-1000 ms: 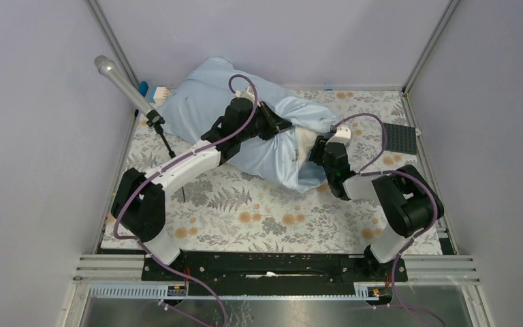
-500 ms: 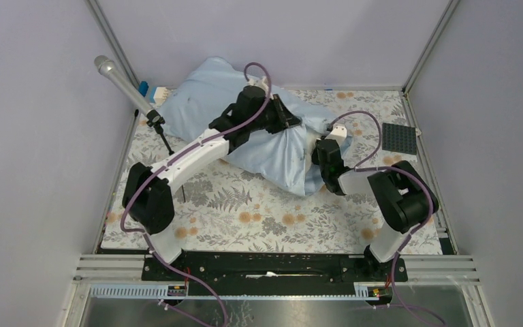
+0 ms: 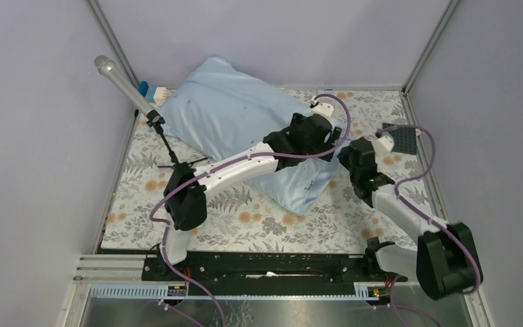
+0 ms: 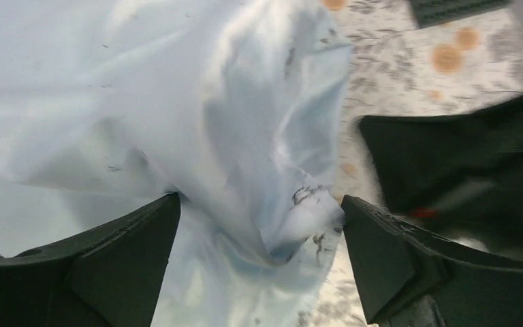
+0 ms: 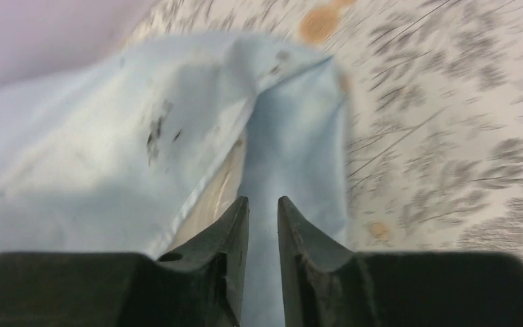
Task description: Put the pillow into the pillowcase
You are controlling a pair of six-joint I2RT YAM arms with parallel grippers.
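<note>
The left gripper will go down over the hemmed fold and close on it, since the loose fold at the pillowcase's opening [image 4: 282, 242] lies below its wide-open fingers.
The light-blue pillowcase [image 3: 231, 109] lies plump and slanted from the back left corner toward the middle of the table. The cream pillow [image 5: 214, 194] shows only as a strip inside the sack's mouth in the right wrist view. My left gripper [image 3: 330, 136] hangs over the sack's right end. Its jaws [image 4: 259, 201] are wide open, with a loose fold of pillowcase [image 4: 177, 102] between them, not pinched. My right gripper [image 3: 349, 155] is just right of it. Its fingers [image 5: 263, 199] stand a narrow gap apart at the mouth's hem, over the blue fabric [image 5: 109, 157].
A microphone [image 3: 119, 82] on a thin stand [image 3: 167, 143] leans in at the back left. A dark studded plate [image 3: 400, 136] lies at the right edge. A floral cloth [image 3: 245, 218] covers the table, and grey walls close in on three sides.
My left arm swung right from the sack's middle to its right end and opened its jaws. My right arm drew back to the right; its jaws parted slightly. The white patch at the mouth is covered.
</note>
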